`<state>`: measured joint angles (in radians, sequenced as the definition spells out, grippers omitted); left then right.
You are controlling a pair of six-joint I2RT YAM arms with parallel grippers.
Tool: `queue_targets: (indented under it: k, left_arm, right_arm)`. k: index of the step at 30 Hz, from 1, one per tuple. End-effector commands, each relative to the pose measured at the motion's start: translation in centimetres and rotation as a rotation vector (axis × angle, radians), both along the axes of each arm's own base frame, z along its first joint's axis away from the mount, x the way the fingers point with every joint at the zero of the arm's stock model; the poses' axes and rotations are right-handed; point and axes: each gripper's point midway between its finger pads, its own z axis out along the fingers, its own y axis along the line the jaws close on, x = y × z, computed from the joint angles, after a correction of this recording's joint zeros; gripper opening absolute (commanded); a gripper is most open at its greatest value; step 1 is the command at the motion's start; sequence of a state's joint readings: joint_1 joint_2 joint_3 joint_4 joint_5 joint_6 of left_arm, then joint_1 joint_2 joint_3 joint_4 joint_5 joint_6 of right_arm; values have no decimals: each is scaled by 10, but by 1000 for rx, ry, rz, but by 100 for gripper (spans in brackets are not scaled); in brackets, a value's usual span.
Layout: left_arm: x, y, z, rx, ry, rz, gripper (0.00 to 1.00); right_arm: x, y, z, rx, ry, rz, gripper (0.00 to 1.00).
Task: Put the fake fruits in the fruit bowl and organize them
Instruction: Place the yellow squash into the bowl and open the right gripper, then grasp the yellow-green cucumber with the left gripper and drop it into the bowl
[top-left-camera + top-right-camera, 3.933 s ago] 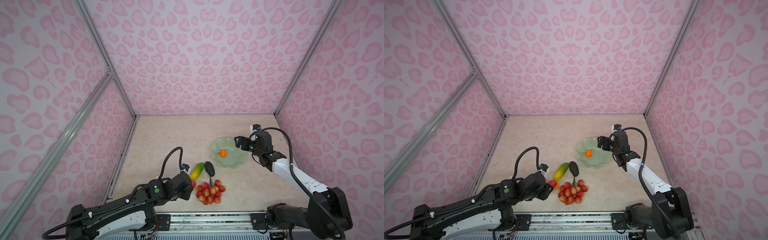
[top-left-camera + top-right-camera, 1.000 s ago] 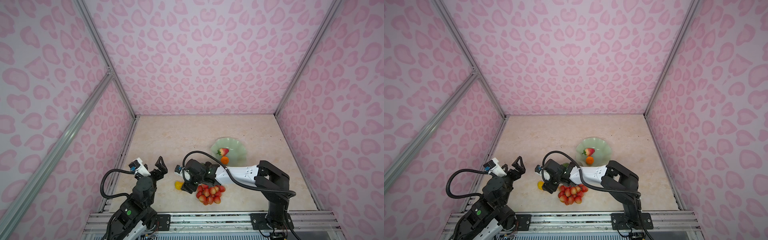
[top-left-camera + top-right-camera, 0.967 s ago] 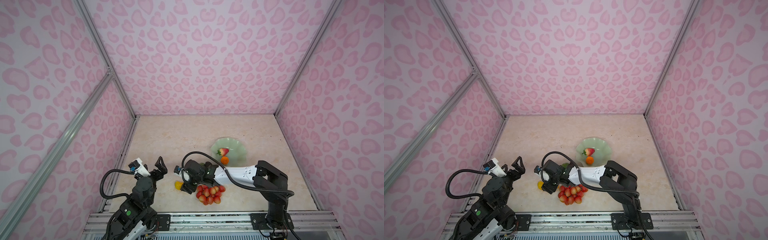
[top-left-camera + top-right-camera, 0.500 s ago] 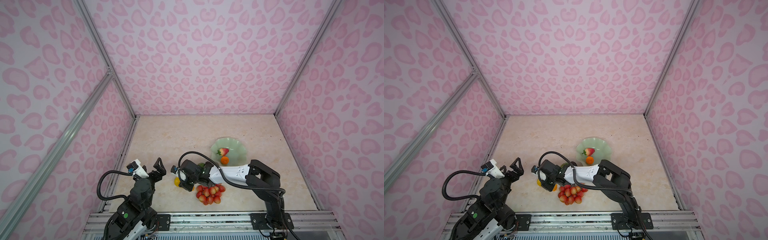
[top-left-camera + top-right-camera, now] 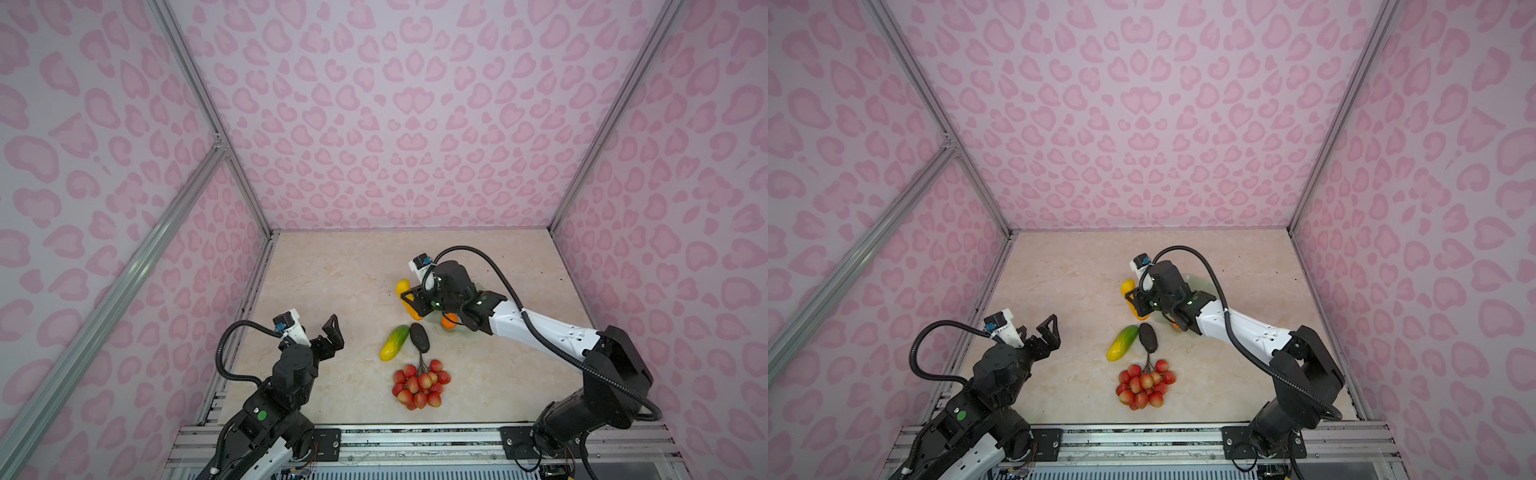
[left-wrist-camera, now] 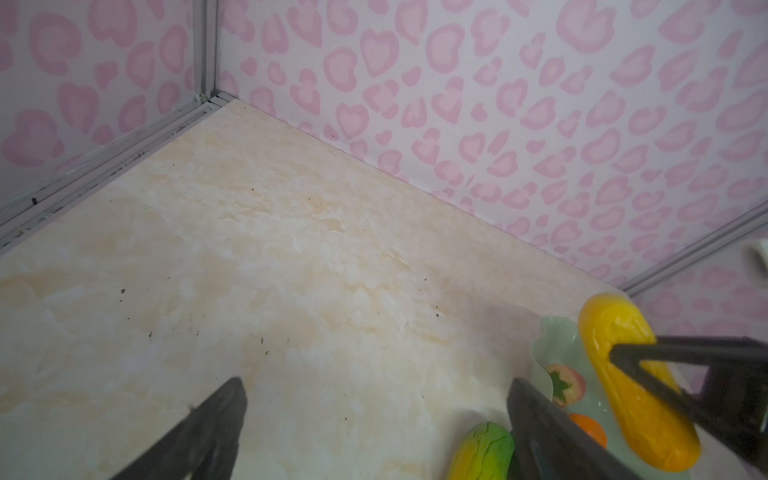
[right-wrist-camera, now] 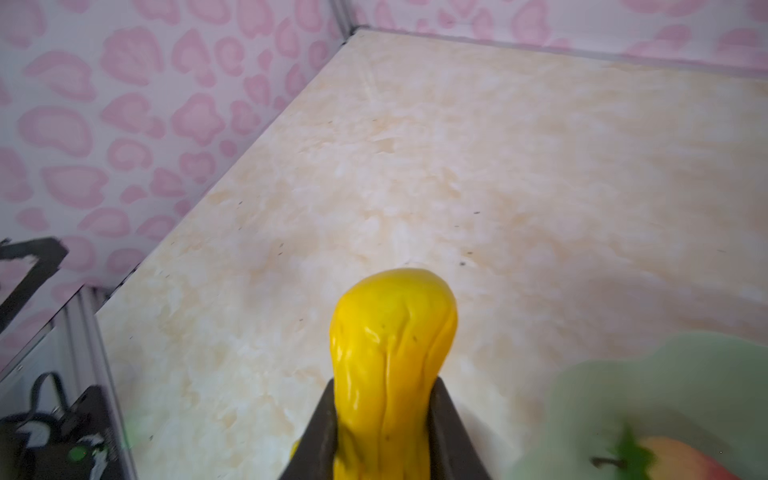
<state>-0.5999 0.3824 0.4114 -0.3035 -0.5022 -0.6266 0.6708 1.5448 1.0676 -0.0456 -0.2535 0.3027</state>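
I should next move my right gripper past the small orange ball [image 5: 449, 321], down onto the bowl's bottom beside it, and release, as the gourd hangs at the bowl's rim.
My right gripper [image 5: 410, 300] is shut on the yellow-orange gourd [image 5: 404, 291] [image 7: 390, 353] and holds it in the air at the left edge of the fruit bowl [image 6: 557, 336] [image 7: 623, 395]. That arm hides most of the pale green bowl in both top views. A strawberry [image 6: 565, 382] and a small orange ball [image 5: 449, 321] lie in the bowl. On the table lie a green-yellow cucumber [image 5: 395, 343], a blackish oblong [image 5: 419, 337] and a cluster of red-pink balls [image 5: 419, 384]. My left gripper [image 5: 322, 332] [image 6: 376, 386] hangs open and empty, left of the cucumber.
Pink patterned walls with metal frame posts [image 5: 208, 124] close in the table on three sides. A metal rail [image 5: 415, 440] carrying both arm bases runs along the front edge. Bare marble tabletop [image 5: 332, 270] stretches behind and left of the fruits.
My right gripper has shut on the gourd, lifted it from the table left of the cluster and carried it back and right to the bowl. The left arm has moved slightly up and right, and its gripper has opened wider.
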Motion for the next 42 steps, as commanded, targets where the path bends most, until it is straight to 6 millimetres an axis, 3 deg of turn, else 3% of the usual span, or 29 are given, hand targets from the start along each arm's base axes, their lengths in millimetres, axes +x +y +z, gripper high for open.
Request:
queue_targets:
  k: [1,3,6,14,23,30,35,42]
  left_arm:
    - [11,-32,8,-2,7,-133,96]
    - [17,-47,2,18,63,-193,93]
    - [25,-75,-9,46,109,-315,90]
    - [36,-124,-33,59,208,-515,83]
    - [35,-158,-62,118,293,-641,80]
    - [32,-178,-92,188,371,-687,79]
    - [32,-184,-112,233,445,-679,78]
    - [32,-187,-140,281,526,-675,77]
  right_arm:
    - [26,-61,-19,-23,66,-211,16]
    - [34,-92,-27,-43,90,-292,16]
    - [42,-122,-38,-80,91,-368,17]
    - [50,-160,-63,-79,141,-516,18]
    - [50,-167,-101,-85,210,-561,22]
    - [52,-161,-115,-77,258,-552,43]
    - [53,-160,-100,-50,241,-551,58]
    - [46,-174,-45,-7,93,-570,71]
